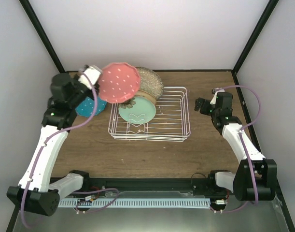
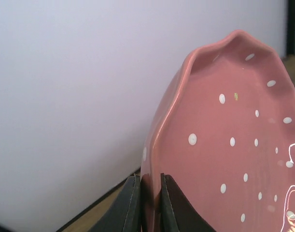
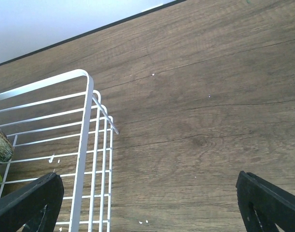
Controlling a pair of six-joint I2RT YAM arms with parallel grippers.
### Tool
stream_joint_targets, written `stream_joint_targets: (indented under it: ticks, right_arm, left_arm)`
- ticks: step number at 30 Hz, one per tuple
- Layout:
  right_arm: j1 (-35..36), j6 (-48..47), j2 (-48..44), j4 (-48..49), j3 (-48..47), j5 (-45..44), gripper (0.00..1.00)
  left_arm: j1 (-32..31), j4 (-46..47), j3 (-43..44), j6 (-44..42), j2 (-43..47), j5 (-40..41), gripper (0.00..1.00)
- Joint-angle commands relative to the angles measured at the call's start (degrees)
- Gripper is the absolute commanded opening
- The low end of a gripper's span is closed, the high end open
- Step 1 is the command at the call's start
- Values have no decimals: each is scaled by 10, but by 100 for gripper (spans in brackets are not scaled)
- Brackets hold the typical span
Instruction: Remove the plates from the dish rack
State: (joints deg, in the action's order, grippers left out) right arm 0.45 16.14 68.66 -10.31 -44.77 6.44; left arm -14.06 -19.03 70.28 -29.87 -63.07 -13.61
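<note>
My left gripper swings left in the top view and down next. It releases the pink plate onto the blue plate, since that lies flat outside the rack.
My left gripper is shut on the rim of the pink white-dotted plate and holds it upright in the air, left of and above the back-left corner of the dish rack. In the left wrist view the fingers pinch the plate's edge. The mint green plate stands in the rack's left part. The grey speckled plate stands behind it, and the cream floral plate peeks out between them. The blue white-dotted plate lies on the table left of the rack. My right gripper is open and empty, right of the rack. The lime green plate is almost hidden, with only a bit of its edge showing in the right wrist view.
The right wrist view shows the rack's right wall under my right gripper's left finger, with bare wooden table between the fingers. White walls with black frame posts enclose the table at the back and sides.
</note>
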Motion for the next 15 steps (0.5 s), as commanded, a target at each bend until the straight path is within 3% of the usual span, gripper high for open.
stream_joint_targets:
  ticks: [1, 10, 15]
  right_arm:
    - [-5, 2, 10, 14, -3, 11, 100]
    - [-4, -2, 15, 14, -12, 11, 100]
    - [-5, -4, 12, 11, -14, 10, 100]
  left_arm:
    - [88, 113, 38, 166, 36, -4, 4]
    - [337, 88, 30, 402, -6, -37, 4]
    - [395, 81, -10, 480, -78, -76, 4]
